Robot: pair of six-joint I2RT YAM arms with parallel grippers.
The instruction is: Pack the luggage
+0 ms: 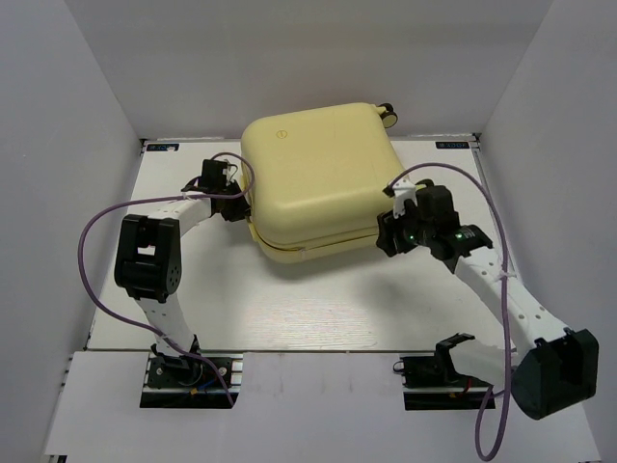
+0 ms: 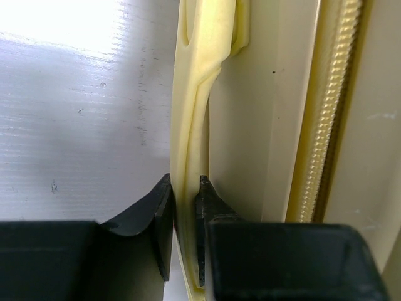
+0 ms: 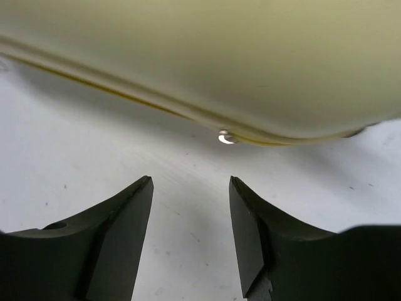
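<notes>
The right gripper moves forward onto the small metal zipper pull next and closes, since the pull sits just ahead of its open fingers at the seam.
The pale yellow luggage lies closed on the white table, wheels at its far right corner. My left gripper is at its left side, shut on the luggage's side handle, a thin yellow strap between the fingers. The zipper seam runs beside it. My right gripper is open and empty at the luggage's front right corner, just short of the shell. A small metal zipper pull shows at the seam, ahead of its fingertips.
White walls enclose the table on the left, back and right. Purple cables loop from both arms. The arm bases sit at the near edge.
</notes>
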